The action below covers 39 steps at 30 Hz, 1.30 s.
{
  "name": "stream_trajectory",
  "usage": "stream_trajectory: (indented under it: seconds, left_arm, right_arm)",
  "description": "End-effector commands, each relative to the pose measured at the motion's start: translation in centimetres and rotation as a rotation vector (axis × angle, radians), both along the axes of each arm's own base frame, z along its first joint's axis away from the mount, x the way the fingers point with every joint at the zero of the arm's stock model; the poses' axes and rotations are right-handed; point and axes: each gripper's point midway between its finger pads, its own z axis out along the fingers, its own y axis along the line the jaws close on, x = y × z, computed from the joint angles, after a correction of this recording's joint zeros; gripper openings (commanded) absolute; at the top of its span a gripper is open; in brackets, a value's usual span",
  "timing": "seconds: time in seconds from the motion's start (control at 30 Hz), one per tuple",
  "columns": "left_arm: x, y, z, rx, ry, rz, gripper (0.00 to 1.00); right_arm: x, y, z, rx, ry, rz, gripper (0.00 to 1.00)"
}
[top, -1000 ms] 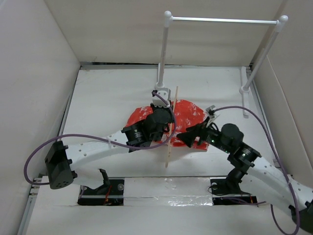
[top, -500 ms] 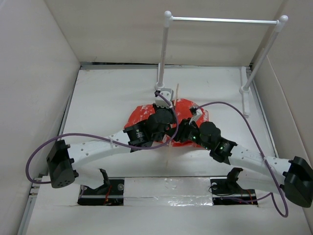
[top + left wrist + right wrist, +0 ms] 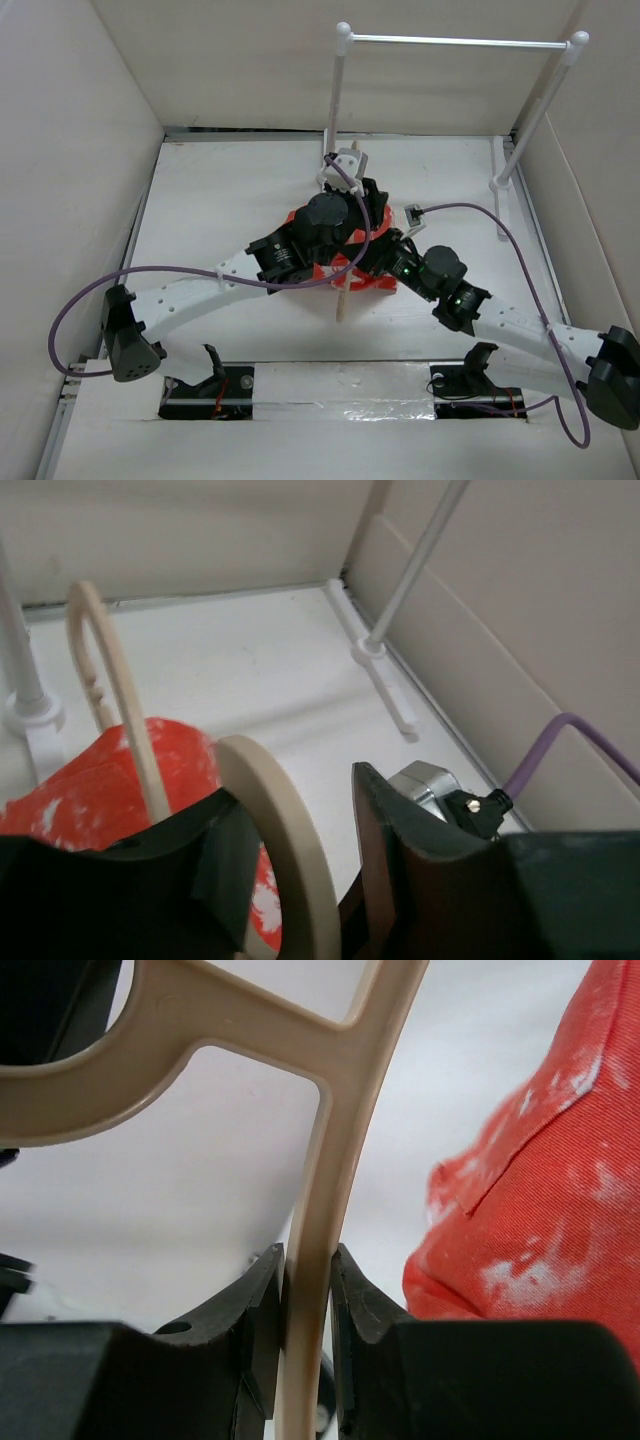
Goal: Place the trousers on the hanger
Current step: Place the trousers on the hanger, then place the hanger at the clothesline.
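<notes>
My right gripper needs to lift the hanger (image 3: pixel 341 303) up and outward next, hook it over the white rail's crossbar (image 3: pixel 497 44) and let go, because the crossbar is above and outward.
The red-orange trousers (image 3: pixel 372 283) hang on the hanger above the white floor, mostly hidden under both arms in the top view. The pale beige hanger (image 3: pixel 341 303) pokes out below them. In the right wrist view my right gripper (image 3: pixel 309 1272) is shut on a thin bar of the hanger (image 3: pixel 350 1090), with the trousers (image 3: pixel 540 1210) just to its right. In the left wrist view my left gripper (image 3: pixel 295 810) stands open around a curved part of the hanger (image 3: pixel 285 850). Its left finger lies against that curve and the right finger stands apart. The trousers (image 3: pixel 80 780) hang behind.
A white tubular rail (image 3: pixel 455 41) on two posts stands at the back, one post base (image 3: pixel 330 172) just beyond the left gripper (image 3: pixel 360 225). White walls enclose the floor on three sides. A purple cable (image 3: pixel 470 210) loops over the right arm.
My right gripper moved in and shut on the hanger. My left gripper opened off the hanger and shifted toward the back. The trousers are now more bunched and covered.
</notes>
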Motion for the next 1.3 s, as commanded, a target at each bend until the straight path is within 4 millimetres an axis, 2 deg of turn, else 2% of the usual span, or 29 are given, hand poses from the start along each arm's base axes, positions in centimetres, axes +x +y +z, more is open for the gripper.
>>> stream_trajectory:
  seconds: [0.0,0.03,0.1,0.17,0.23,0.27,0.3,0.33,0.37,0.4,0.43,0.47,0.5,0.53,0.57,0.6,0.63,0.67,0.77,0.83,0.9,0.93,1.0,1.03,1.1,1.13,1.2,1.23,1.27]
  left_arm:
    - [-0.8,0.0,11.8,-0.260,-0.184,-0.087,0.37]
    - [-1.2,0.3,13.3,-0.278,-0.207,-0.098,0.48]
    - [-1.6,1.3,15.2,-0.292,-0.243,-0.096,0.60]
    - [-2.4,3.2,17.2,-0.332,-0.282,-0.084,0.66]
    - [-2.4,4.9,17.9,-0.354,-0.306,-0.050,0.70]
    - [-2.9,6.9,19.2,-0.388,-0.327,-0.028,0.71]
    - [-3.2,7.8,19.7,-0.414,-0.342,-0.020,0.71]
    - [-3.0,8.5,18.4,-0.410,-0.333,0.001,0.71]
    - [-3.7,10.7,19.3,-0.454,-0.355,0.020,0.71]
    - [-3.7,10.9,17.8,-0.454,-0.347,0.023,0.70]
    - [-3.7,11.8,17.3,-0.465,-0.341,0.044,0.70]
    - [-4.4,13.3,17.5,-0.492,-0.348,0.054,0.70]
    - [-4.5,13.8,16.8,-0.498,-0.340,0.065,0.70]
    - [-4.2,13.8,14.2,-0.475,-0.311,0.082,0.69]
    - [-5.0,15.1,14.3,-0.516,-0.318,0.087,0.69]
    - [-5.1,15.7,14.0,-0.542,-0.324,0.099,0.69]
    - [-4.8,16.1,12.7,-0.531,-0.312,0.127,0.69]
    - [-5.0,16.8,12.8,-0.536,-0.314,0.141,0.69]
    - [-4.8,16.1,11.9,-0.474,-0.291,0.126,0.69]
    - [-4.7,14.8,10.2,-0.405,-0.263,0.092,0.68]
    - [-4.3,13.9,8.0,-0.369,-0.214,0.083,0.68]
    - [-4.1,13.3,5.7,-0.337,-0.188,0.071,0.67]
    - [-4.1,12.8,3.5,-0.310,-0.164,0.060,0.66]
    - [-4.0,12.5,1.1,-0.275,-0.133,0.057,0.65]
    - [-4.2,12.6,-0.6,-0.270,-0.112,0.053,0.65]
    - [-4.6,12.5,-2.6,-0.248,-0.105,0.031,0.64]
    - [-4.8,12.7,-3.4,-0.245,-0.127,0.017,0.64]
    - [-4.6,13.1,-4.7,-0.214,-0.120,0.044,0.64]
    - [-4.5,13.5,-5.0,-0.195,-0.125,0.057,0.64]
  right_arm:
    - [-2.7,0.1,8.2,0.184,-0.172,0.124,0.00]
    - [-2.8,-0.3,8.8,0.205,-0.176,0.128,0.00]
    - [-2.6,-1.4,10.1,0.246,-0.181,0.125,0.00]
    - [-2.4,-2.3,11.3,0.274,-0.192,0.130,0.00]
    - [-1.7,-3.4,11.6,0.272,-0.198,0.117,0.00]
    - [-1.4,-3.8,11.8,0.273,-0.197,0.109,0.00]
    - [-1.1,-4.2,12.2,0.273,-0.207,0.100,0.00]
    - [-0.6,-4.7,12.2,0.262,-0.211,0.098,0.00]
    - [-0.5,-5.1,12.6,0.273,-0.214,0.097,0.00]
    - [-0.5,-5.5,13.0,0.274,-0.228,0.106,0.00]
    - [0.6,-6.5,13.2,0.267,-0.233,0.070,0.00]
    - [0.9,-7.0,13.5,0.262,-0.240,0.060,0.00]
    - [1.2,-7.5,13.8,0.255,-0.252,0.052,0.00]
    - [1.2,-7.9,14.5,0.247,-0.269,0.057,0.00]
    - [1.9,-8.9,14.7,0.243,-0.274,0.020,0.00]
    - [2.1,-9.1,14.7,0.241,-0.276,0.009,0.00]
    - [2.1,-9.1,14.7,0.239,-0.274,0.008,0.00]
    - [2.5,-9.2,14.6,0.233,-0.273,0.004,0.00]
    - [2.9,-10.4,15.2,0.247,-0.305,0.001,0.00]
    - [4.0,-12.5,16.0,0.248,-0.315,-0.059,0.00]
    - [5.7,-14.9,17.5,0.213,-0.340,-0.135,0.00]
    - [5.9,-15.4,17.7,0.196,-0.342,-0.135,0.00]
    - [6.4,-16.7,18.8,0.196,-0.362,-0.148,0.00]
    - [7.2,-17.8,19.8,0.179,-0.383,-0.170,0.00]
    - [8.4,-18.7,20.2,0.164,-0.374,-0.203,0.00]
    - [9.6,-19.5,20.6,0.153,-0.364,-0.227,0.00]
    - [10.8,-20.5,20.9,0.141,-0.365,-0.250,0.00]
    - [11.4,-21.0,21.1,0.142,-0.364,-0.264,0.00]
    - [12.7,-22.1,21.4,0.139,-0.363,-0.288,0.00]
